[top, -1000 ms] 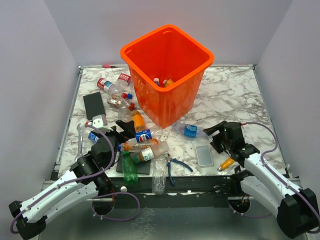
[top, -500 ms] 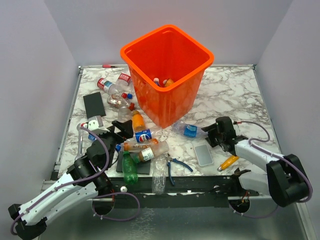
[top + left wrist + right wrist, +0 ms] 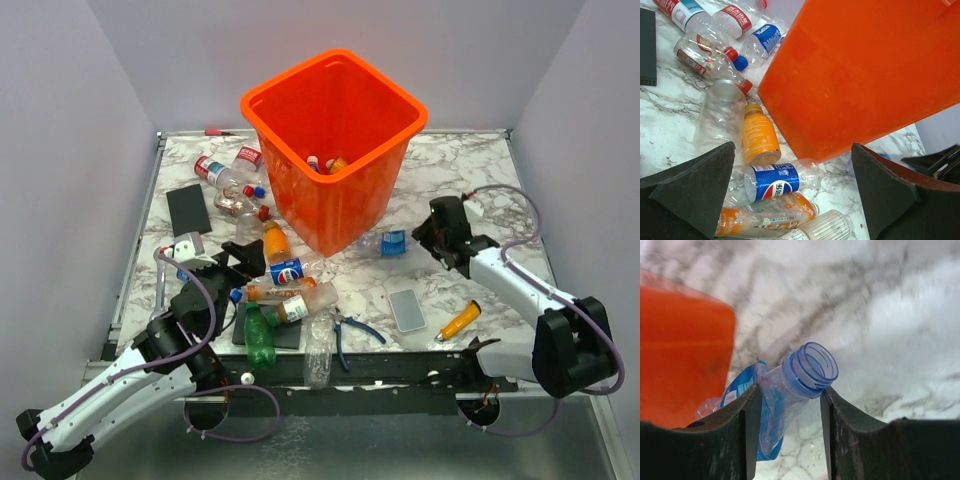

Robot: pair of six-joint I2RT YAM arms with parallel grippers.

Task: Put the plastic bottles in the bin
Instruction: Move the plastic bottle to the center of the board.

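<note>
My right gripper will next turn away from the bin's close side and swing the bottle back over bare tabletop by the small grey-topped box. It will let go where there's room.
The orange bin [image 3: 340,215] stands at the table's middle back, with bottle tops [image 3: 325,163] showing inside. Several plastic bottles [image 3: 285,290] lie piled left of it and in front. My left gripper [image 3: 235,262] hovers wide open over that pile; a Pepsi bottle [image 3: 775,182] and an orange-labelled one [image 3: 759,135] lie below the open jaws [image 3: 795,195]. My right gripper [image 3: 432,238] is shut on a crushed, uncapped blue-labelled bottle [image 3: 390,243], right of the bin. Both fingers press its neck [image 3: 790,390], with the bin wall [image 3: 680,350] close at left.
A black slab [image 3: 187,209] lies at the left. A smartphone [image 3: 408,310], blue-handled pliers [image 3: 350,333] and an orange marker [image 3: 457,322] lie near the front edge. A red pen [image 3: 218,132] rests at the back left. Grey walls enclose the table.
My right gripper closed on the blue-labelled bottle and swung back and up with it, toward the bin's right side. My left arm edged slightly forward, still open.
</note>
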